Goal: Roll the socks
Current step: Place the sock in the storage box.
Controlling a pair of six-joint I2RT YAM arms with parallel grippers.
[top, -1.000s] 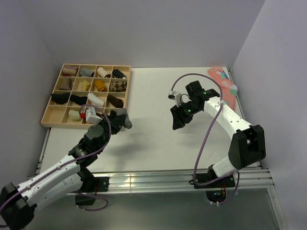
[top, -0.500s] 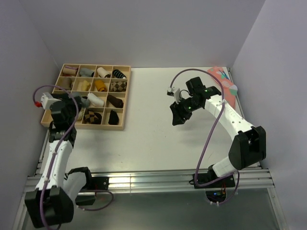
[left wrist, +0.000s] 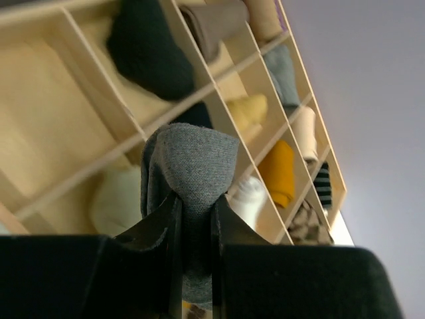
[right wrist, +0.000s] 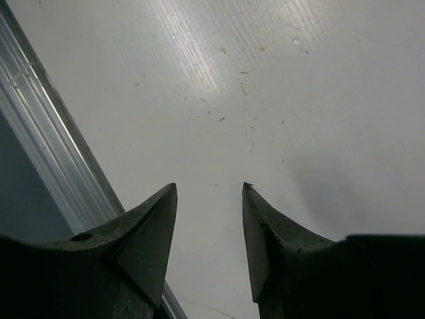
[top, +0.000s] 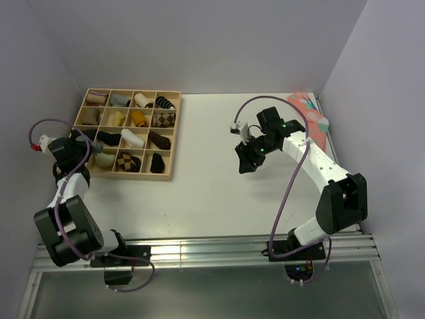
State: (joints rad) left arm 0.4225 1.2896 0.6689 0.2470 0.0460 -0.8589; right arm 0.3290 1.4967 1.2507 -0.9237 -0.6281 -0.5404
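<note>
My left gripper moves down and to its left in the top view next, lowers the dark grey sock in and releases it. The only bare section of the tray lies there.
A rolled dark grey sock (left wrist: 192,156) is pinched between the two fingers of my left gripper (left wrist: 194,203), which is shut on it. It hangs just above the wooden tray (left wrist: 53,119), over a divider between the cream roll (left wrist: 116,199) and a bare compartment. From above, the left gripper (top: 85,141) sits at the tray's left side. My right gripper (top: 246,163) hovers over the bare white table right of centre. In the right wrist view its jaws (right wrist: 210,187) stand open with nothing between them.
The tray (top: 126,175) holds several rolled socks in black, tan, mustard, white and checked. A salmon-pink dotted sock (top: 309,114) lies flat at the table's far right corner. Walls close in the left, back and right sides; a metal rail (top: 199,249) runs along the near edge.
My left arm has swung from the tray's near right corner out to the tray's left side, carrying the grey sock. The right arm has hardly moved.
</note>
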